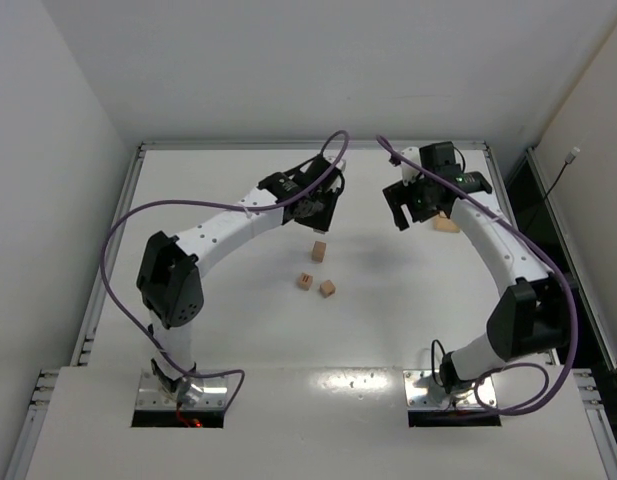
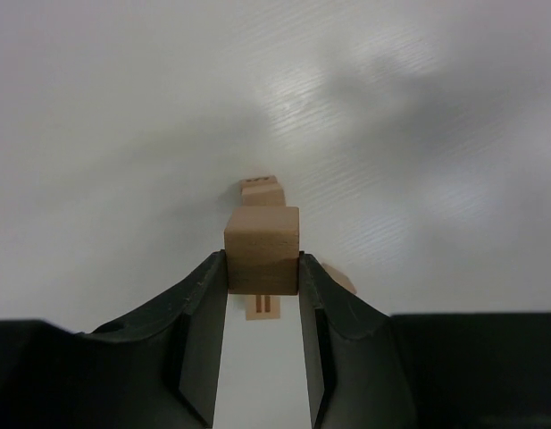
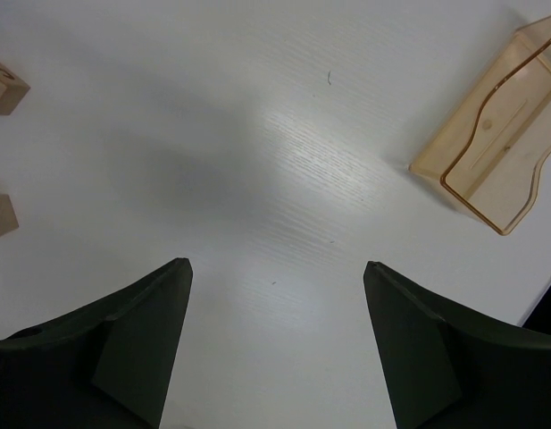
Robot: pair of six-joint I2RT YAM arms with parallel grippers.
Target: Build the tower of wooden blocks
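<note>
The top of the stack is still bare, so next I should lower the block in my left gripper onto it beyond the striped block point(image 2: 263, 197) and release it.
My left gripper point(image 2: 262, 265) is shut on a pale tan wood block point(image 2: 262, 246) and holds it above the table. Under it lies a block with two dark stripes point(image 2: 264, 307), a tower of two blocks stands beyond, and another block point(image 2: 262, 190) peeks out beside the right finger. From above, my left gripper point(image 1: 318, 213) hovers just behind three separate wood blocks point(image 1: 318, 249), point(image 1: 305, 281), point(image 1: 328, 289). My right gripper point(image 1: 400, 214) is open and empty point(image 3: 275, 268), with the tower and a block point(image 3: 5, 87) point(image 3: 0, 216) off to its left.
A translucent orange plastic piece point(image 3: 489, 152) lies on the white table right of my right gripper; it also shows from above point(image 1: 446, 224). Raised rails point(image 1: 128, 200) edge the table. Purple cables loop over both arms.
</note>
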